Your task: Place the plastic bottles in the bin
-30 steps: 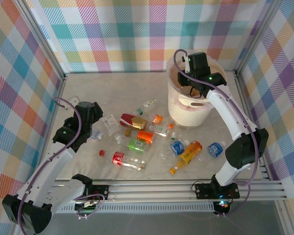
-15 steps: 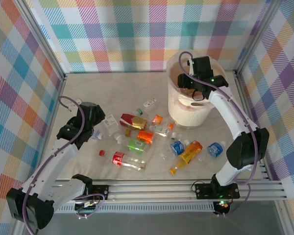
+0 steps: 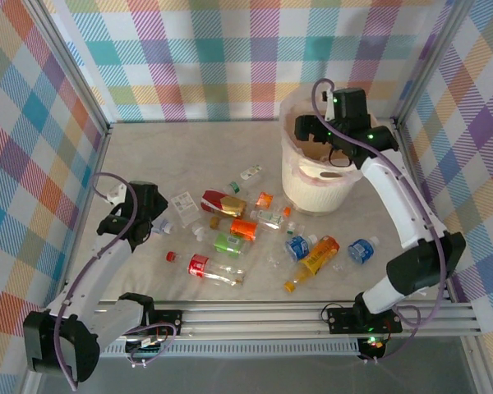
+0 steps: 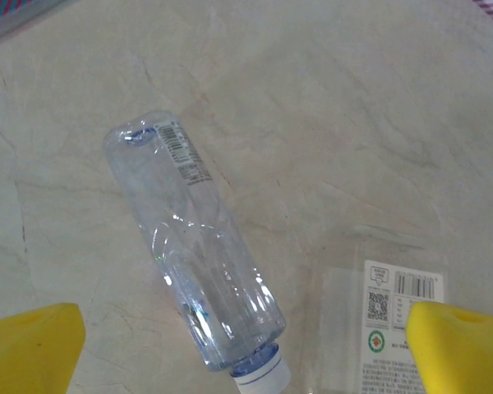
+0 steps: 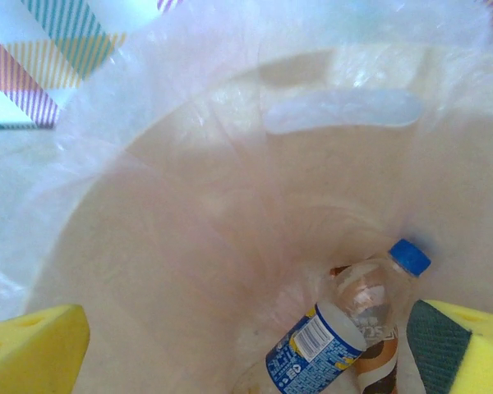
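Note:
The left gripper lowers onto the middle of the clear bottle's body next and turns to close squarely across it, because it lies slanted between my open fingers.
A clear bottle with a white-and-blue cap lies on the table between my left gripper's open yellow fingers, untouched. In the top view the left gripper hovers at the left end of the scattered bottles: red-labelled, orange, green and blue among them. My right gripper is open and empty over the bin. Inside the bin lie a blue-labelled bottle and a brown-labelled one.
A flat clear pack with a printed white label lies just right of the clear bottle, partly under my right finger. More bottles lie near the right arm's base. Metal frame rails run along the near edge; checked walls enclose the table.
The left gripper has come back toward the near left, over the clear bottle. The right gripper has shifted right above the bin.

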`<state>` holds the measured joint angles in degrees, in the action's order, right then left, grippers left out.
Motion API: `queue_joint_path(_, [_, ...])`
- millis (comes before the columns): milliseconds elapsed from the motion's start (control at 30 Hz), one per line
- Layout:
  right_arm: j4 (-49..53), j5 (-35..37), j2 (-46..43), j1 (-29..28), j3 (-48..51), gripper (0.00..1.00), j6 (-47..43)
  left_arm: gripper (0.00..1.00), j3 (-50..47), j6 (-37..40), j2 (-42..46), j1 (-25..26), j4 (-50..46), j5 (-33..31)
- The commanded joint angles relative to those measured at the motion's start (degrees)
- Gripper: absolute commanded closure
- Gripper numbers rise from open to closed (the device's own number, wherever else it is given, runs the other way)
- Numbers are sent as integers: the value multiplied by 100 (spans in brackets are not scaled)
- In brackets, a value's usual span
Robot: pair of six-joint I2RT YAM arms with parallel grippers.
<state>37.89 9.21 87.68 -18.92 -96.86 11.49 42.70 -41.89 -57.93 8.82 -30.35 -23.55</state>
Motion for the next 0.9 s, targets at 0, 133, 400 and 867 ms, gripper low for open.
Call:
queue_joint_path(0, [202,118,-364,12,-80,0,284,0,-182,-238,-172,-321,413,651])
queue_joint_path(133, [121,28,-625,14,126,0,363,0,-304,-321,-561,-737,663,1222])
queue_joint_path(400, [10,-33,-752,7,342,0,432,0,-419,-437,-1164,-1106,940,1360])
queue_joint_path(867, [-106,-76,-728,15,457,0,538,14,-384,-461,-2222,-1399,1392,1689])
